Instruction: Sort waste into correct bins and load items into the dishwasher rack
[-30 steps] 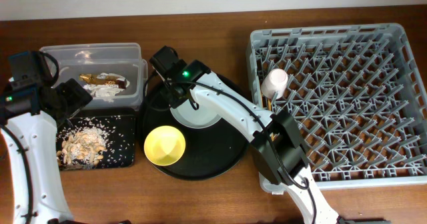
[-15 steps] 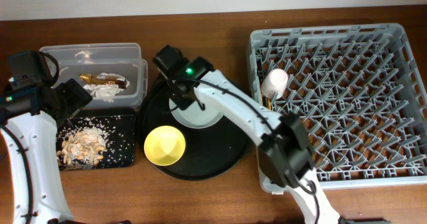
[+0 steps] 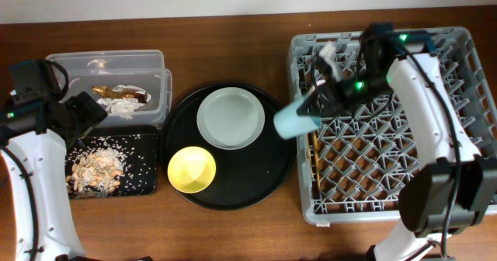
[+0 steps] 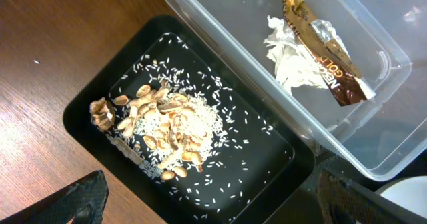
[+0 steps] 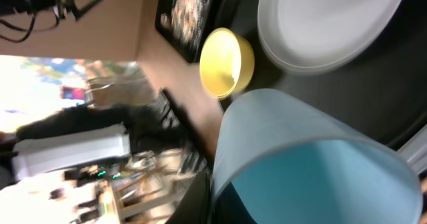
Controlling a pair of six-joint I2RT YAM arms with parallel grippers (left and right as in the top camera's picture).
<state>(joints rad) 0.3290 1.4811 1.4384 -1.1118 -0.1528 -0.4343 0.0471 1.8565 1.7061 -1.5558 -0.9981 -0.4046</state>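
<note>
The sideways light-blue cup in my right gripper comes down onto the rack's edge beside the round tray next, and the cup will then slip out of the gripper and land on the tray.
My right gripper [image 3: 312, 108] is shut on the light-blue cup [image 3: 295, 120] and holds it on its side above the left edge of the grey dishwasher rack [image 3: 466, 137]. The cup fills the lower right part of the right wrist view [image 5: 313, 164]. Wooden chopsticks [image 3: 313, 156] lie in the rack's left side. The pale plate [image 3: 229, 118] and the yellow bowl [image 3: 192, 169] sit on the round black tray [image 3: 264, 175]. The foil wrapper [image 3: 120, 95] lies in the clear tub [image 3: 109, 63]. Food scraps [image 4: 167, 127] lie in the black rectangular tray [image 4: 80, 111]. My left gripper [image 4: 213, 207] is open above that tray. My right arm hides the white cup.
White crumpled paper [image 4: 287, 54] lies beside the wrapper in the tub. The tub and the black rectangular tray stand side by side at the left, touching the round tray. The rack's peg floor lies under my right arm.
My right arm has swung from the plate on the round tray to the rack's left edge, carrying the light-blue cup. The plate is uncovered. The left arm has not moved.
</note>
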